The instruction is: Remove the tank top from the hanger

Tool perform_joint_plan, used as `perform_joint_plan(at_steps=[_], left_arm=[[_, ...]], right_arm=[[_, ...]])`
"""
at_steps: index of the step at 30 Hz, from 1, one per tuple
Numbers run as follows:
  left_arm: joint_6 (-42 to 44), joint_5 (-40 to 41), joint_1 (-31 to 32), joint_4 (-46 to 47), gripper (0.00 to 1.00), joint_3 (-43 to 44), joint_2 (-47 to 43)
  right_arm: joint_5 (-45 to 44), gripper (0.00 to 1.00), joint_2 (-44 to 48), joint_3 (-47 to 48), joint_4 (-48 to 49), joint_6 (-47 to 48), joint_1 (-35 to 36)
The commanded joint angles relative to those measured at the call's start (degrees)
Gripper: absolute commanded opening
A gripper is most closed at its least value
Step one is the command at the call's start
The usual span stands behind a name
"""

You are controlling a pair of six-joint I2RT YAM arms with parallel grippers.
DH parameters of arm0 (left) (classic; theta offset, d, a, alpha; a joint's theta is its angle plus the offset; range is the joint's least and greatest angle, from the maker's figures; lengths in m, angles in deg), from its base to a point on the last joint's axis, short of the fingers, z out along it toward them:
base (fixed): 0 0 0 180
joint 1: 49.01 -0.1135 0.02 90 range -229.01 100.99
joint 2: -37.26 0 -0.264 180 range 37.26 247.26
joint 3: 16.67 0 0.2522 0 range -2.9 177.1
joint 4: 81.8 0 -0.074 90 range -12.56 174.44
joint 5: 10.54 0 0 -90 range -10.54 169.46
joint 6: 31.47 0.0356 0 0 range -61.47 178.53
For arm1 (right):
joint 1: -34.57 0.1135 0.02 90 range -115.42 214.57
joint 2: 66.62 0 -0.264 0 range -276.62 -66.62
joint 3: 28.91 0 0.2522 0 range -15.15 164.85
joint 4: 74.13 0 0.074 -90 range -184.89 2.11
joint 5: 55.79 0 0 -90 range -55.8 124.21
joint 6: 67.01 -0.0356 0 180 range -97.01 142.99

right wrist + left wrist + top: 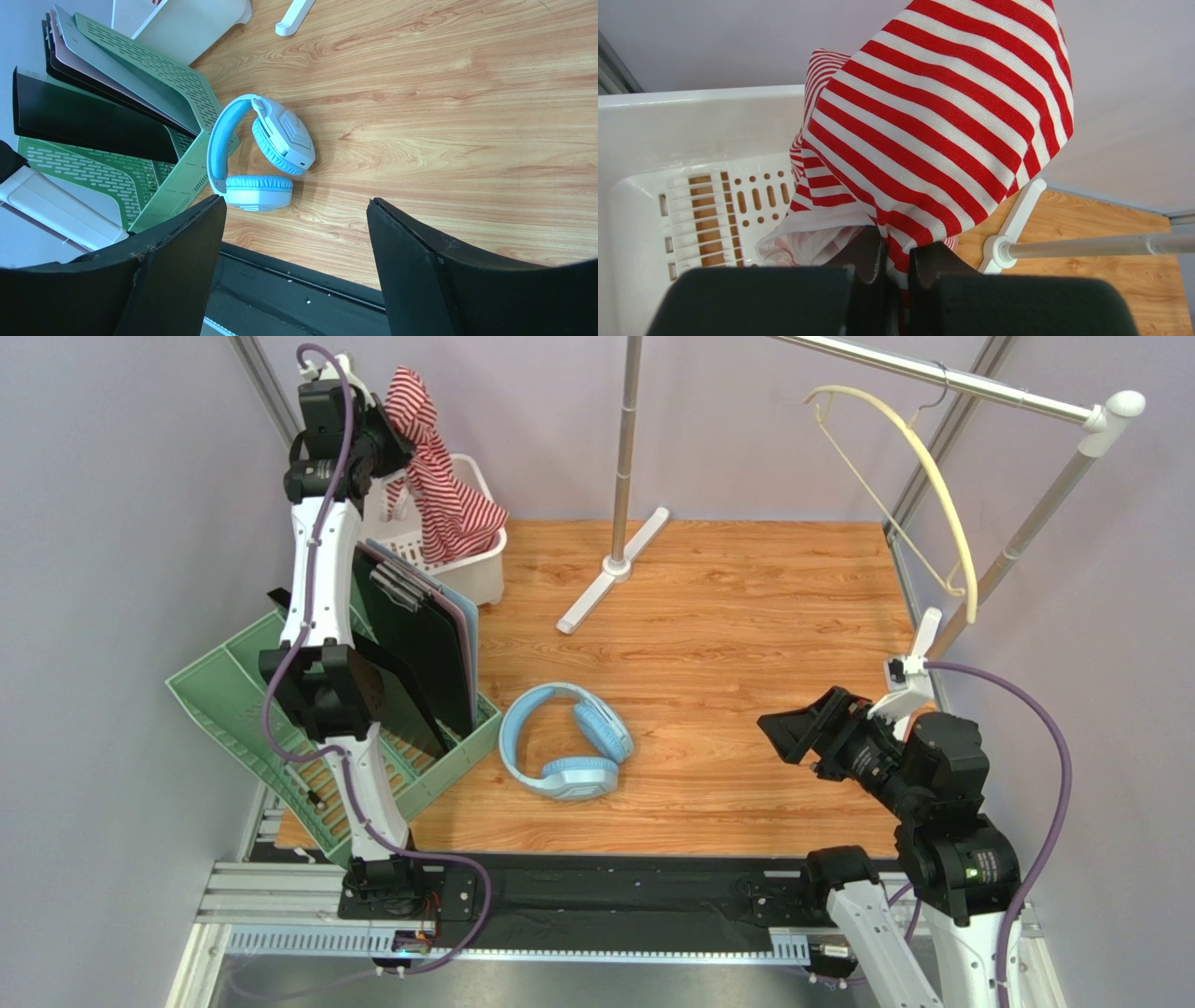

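Note:
My left gripper moves slightly down over the white basket and releases the tank top next, since its striped cloth already hangs over the opening of the basket.
The red-and-white striped tank top [438, 473] hangs from my left gripper [382, 437], held up above the white basket [481, 567] at the back left. In the left wrist view the black fingers [933, 262] are shut on a fold of the tank top [934, 119], which drapes toward the basket [682, 140]. The cream hanger [937, 483] hangs bare from the silver rail [968, 385] at the back right. My right gripper [797, 732] is open and empty, high over the wooden table, with wide-apart fingers [414, 259].
Blue headphones [567, 742] lie mid-table, also in the right wrist view [263, 157]. A green file rack [281, 714] with dark folders [421, 637] stands at the left. The rack's pole [627, 434] and white foot [613, 570] stand at the back centre.

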Motion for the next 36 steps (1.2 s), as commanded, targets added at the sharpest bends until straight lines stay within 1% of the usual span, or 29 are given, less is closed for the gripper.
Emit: perform_joint_plan(at_steps=[1, 5, 8, 11, 13, 16, 17, 19, 20, 21, 23, 24, 27, 33, 36], left_arm=[[-0.51, 0.02, -0.41, 1.72, 0.01, -1.55, -2.01], [-0.51, 1.96, -0.49, 0.76, 0.02, -2.00, -1.58], [0.01, 3.97, -0.41, -0.56, 0.06, -2.00, -1.40], [0.62, 6.35, -0.50, -1.88, 0.14, -1.91, -1.75], [1.07, 6.27, -0.50, -2.15, 0.17, -2.08, -2.19], [1.86, 6.53, -0.41, -2.58, 0.29, -2.26, -2.89], [1.95, 6.62, -0.49, -2.67, 0.35, -2.26, -3.07], [2.04, 6.97, -0.41, -2.85, 0.42, -2.52, -3.77], [2.04, 6.97, -0.49, -2.94, 0.54, -2.61, -4.12], [2.04, 6.88, -0.50, -2.94, 0.58, -2.70, -4.39], [1.60, 5.92, -0.41, -2.85, 0.72, -2.96, -5.26], [1.42, 5.48, -0.49, -2.85, 0.77, -3.31, -5.53], [0.02, 4.86, -0.32, -2.85, 0.81, -4.54, -7.46], [-2.53, 1.18, 0.47, -2.85, 0.82, -7.96, -12.82], [-2.27, -0.15, 3.27, -2.68, 0.82, -10.34, -17.12]], right_arm=[[-0.42, 0.79, 0.23, -0.37, 2.08, 0.85, 0.23], [-0.59, 0.79, 0.50, -0.10, 1.38, 1.03, 0.23], [-0.77, 0.79, 0.59, -0.19, 1.21, 0.94, 0.14], [-0.51, 0.79, 0.41, 0.07, 1.03, 0.94, 0.23], [-0.68, 0.79, 0.41, 0.07, 0.94, 0.94, 0.23], [-0.59, 0.79, 0.41, -0.10, 0.94, 0.94, 0.23], [-0.51, 0.79, 0.41, -0.10, 0.94, 0.68, 0.23], [-0.42, 0.79, 0.41, -0.19, 0.85, 0.50, 0.23], [-0.33, 0.79, 0.41, -0.28, 0.85, 0.42, 0.23], [-0.24, 0.79, 0.50, -0.19, 0.94, 0.33, 0.23], [-0.33, 0.79, 0.41, -0.28, 0.85, 0.15, 0.23], [-0.16, 0.79, 0.41, -0.37, 0.85, -0.11, 0.23], [-0.07, 0.79, 0.23, -0.54, 0.94, -0.37, 0.23], [-0.06, 0.79, 0.15, -1.33, 1.03, -0.55, 0.31], [-0.15, 0.79, -0.20, -1.77, 1.12, -0.55, 0.23]])
